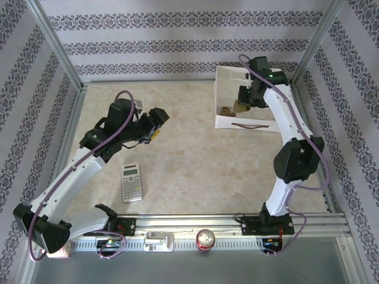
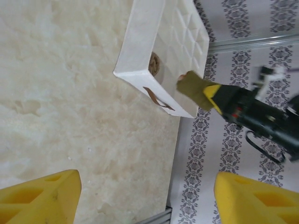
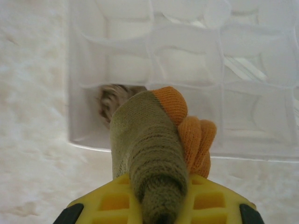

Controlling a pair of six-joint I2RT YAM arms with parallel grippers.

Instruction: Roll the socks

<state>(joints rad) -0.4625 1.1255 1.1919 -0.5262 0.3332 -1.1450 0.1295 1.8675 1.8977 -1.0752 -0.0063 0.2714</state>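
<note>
I will next lower the olive green sock (image 3: 148, 149) with my right gripper into the empty section of the bin beside the brown argyle sock (image 3: 200, 106) and let it go, because that section is below the gripper.
The olive green sock (image 3: 148, 149) with its orange toe (image 3: 191, 133) is rolled into a bundle, and my right gripper (image 3: 156, 198) is shut on it between yellow fingers (image 3: 105, 203). This gripper (image 1: 244, 102) hangs over the white bin (image 1: 249, 125) at the back right. The left wrist view shows the same olive sock (image 2: 193, 87) sticking out above the bin's corner. The brown argyle sock (image 1: 225, 110) lies rolled inside the bin (image 2: 140, 42), its coiled end (image 2: 154, 64) showing. My left gripper (image 1: 156, 120) hovers over the table's middle left, open, with nothing between its fingers (image 2: 42, 196).
A grey calculator (image 1: 131, 181) lies on the beige tabletop in front of the left arm. A soda can (image 1: 205, 238) stands at the near rail. Patterned walls and metal posts close in the table on three sides.
</note>
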